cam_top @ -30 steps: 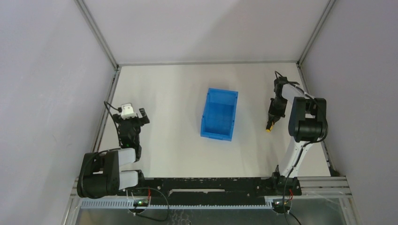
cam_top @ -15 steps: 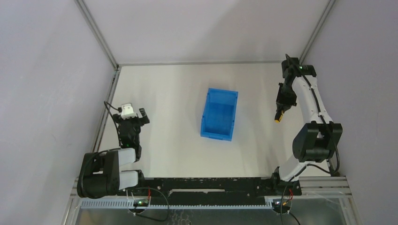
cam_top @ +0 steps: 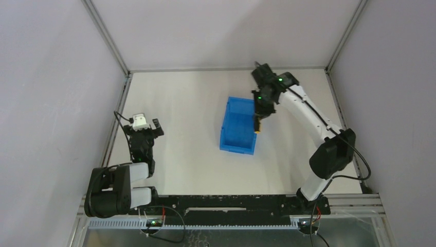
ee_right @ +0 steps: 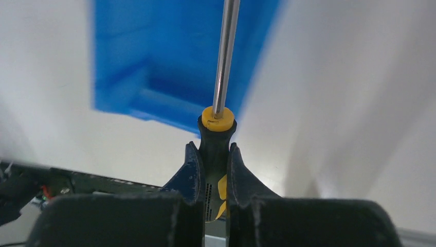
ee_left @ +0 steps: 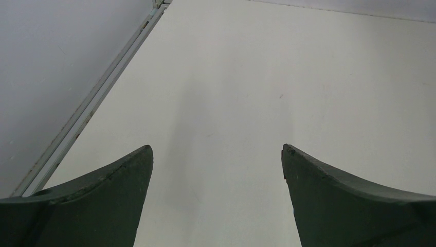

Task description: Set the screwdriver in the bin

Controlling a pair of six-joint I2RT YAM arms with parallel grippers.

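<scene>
The bin's bottom lies below my right gripper and to the left in the top view, so I should move the gripper to that side and down to let go of the screwdriver [cam_top: 257,125].
The bright blue bin [cam_top: 240,127] stands on the table's middle; it also shows blurred in the right wrist view [ee_right: 154,62]. My right gripper [cam_top: 258,114] hangs above the bin's right wall and is shut on the screwdriver [cam_top: 257,125]. In the right wrist view the gripper [ee_right: 213,149] clamps the black and yellow handle [ee_right: 216,139], and the thin metal shaft [ee_right: 226,51] points away over the bin. My left gripper [cam_top: 146,125] is open and empty at the left, low over bare table; it also shows in the left wrist view [ee_left: 217,149].
Grey walls and metal frame rails [cam_top: 117,113] enclose the white table. The black rail with cables [cam_top: 226,203] runs along the near edge.
My right arm has swung left from the table's right side, carrying the screwdriver to above the bin's right wall. The left arm has not moved.
</scene>
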